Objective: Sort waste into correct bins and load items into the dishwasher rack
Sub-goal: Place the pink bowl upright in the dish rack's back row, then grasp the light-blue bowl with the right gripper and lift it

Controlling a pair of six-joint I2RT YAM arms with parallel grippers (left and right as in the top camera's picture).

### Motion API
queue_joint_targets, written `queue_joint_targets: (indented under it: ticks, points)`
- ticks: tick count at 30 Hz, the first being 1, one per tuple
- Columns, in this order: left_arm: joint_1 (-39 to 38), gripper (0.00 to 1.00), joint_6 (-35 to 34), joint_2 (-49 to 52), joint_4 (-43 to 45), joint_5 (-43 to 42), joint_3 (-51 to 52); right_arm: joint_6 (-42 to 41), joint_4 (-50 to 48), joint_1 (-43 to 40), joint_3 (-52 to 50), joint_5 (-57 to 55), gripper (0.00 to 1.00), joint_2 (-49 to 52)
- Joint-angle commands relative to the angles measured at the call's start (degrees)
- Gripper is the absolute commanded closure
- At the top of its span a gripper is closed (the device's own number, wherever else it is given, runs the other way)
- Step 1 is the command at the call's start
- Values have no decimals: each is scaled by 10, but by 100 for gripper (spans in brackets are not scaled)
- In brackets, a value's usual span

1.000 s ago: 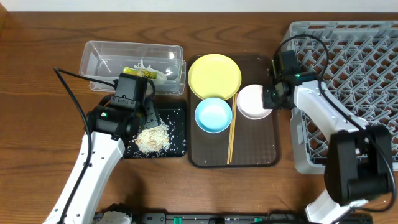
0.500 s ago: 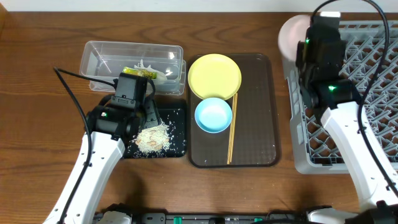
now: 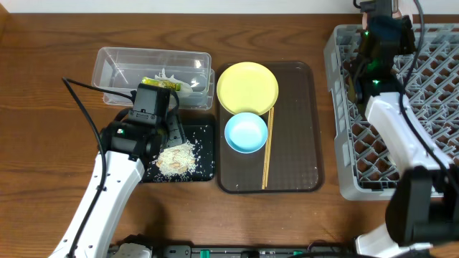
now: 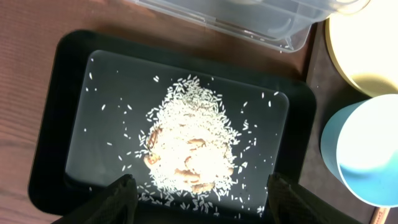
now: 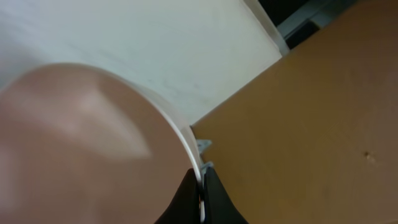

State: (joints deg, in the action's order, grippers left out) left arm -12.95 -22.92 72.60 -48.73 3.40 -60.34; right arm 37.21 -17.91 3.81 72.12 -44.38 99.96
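The bowl already hangs on edge. So my right gripper will move down into the rack's far corner (image 3: 350,41) by the brown tray and let go of the bowl's rim.
My right gripper (image 5: 201,190) is shut on the rim of the pale pink bowl (image 5: 81,143), which is held on edge. In the overhead view it (image 3: 374,8) is at the grey dishwasher rack's (image 3: 423,93) far left corner, and the bowl is hidden there. My left gripper (image 4: 202,190) is open and empty above the rice crumbs (image 4: 193,146) in the black tray (image 4: 74,93). The snack wrapper (image 3: 168,84) lies in the clear tub (image 3: 115,68). The yellow plate (image 3: 247,87), blue bowl (image 3: 246,132) and chopsticks (image 3: 267,147) are on the brown tray. The white cup is out of view.
The brown serving tray (image 3: 294,143) lies between the black tray and the rack. The right arm stretches over the rack. A white wall and wooden side panel show behind the pink bowl in the right wrist view.
My right gripper has lifted the pink bowl off the brown tray and carried it up and back to the rack's far left corner. The left arm has not moved.
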Motion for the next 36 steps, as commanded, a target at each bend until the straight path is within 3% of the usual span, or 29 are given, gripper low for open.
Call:
queue_joint_targets:
  ticks: [1,13,25,27,31,32,36]
  points:
    - [2,30,-6,3,-1,7,1,62,-28,-14,3,-13,99,40]
    - [2,30,-6,4,1,7,1,49,-6,4,3,-34,99,124]
    - [2,30,-6,4,4,7,1,-178,177,64,3,-106,98,77]
    - [2,30,-6,4,4,7,1,-215,233,76,3,-85,87,56]
    - [2,30,-6,4,4,7,1,-240,343,97,3,35,32,12]
    - [2,30,-6,4,4,7,1,-248,365,103,3,64,25,1]
    - [2,30,-5,4,3,7,1,-312,439,136,3,194,23,-45]
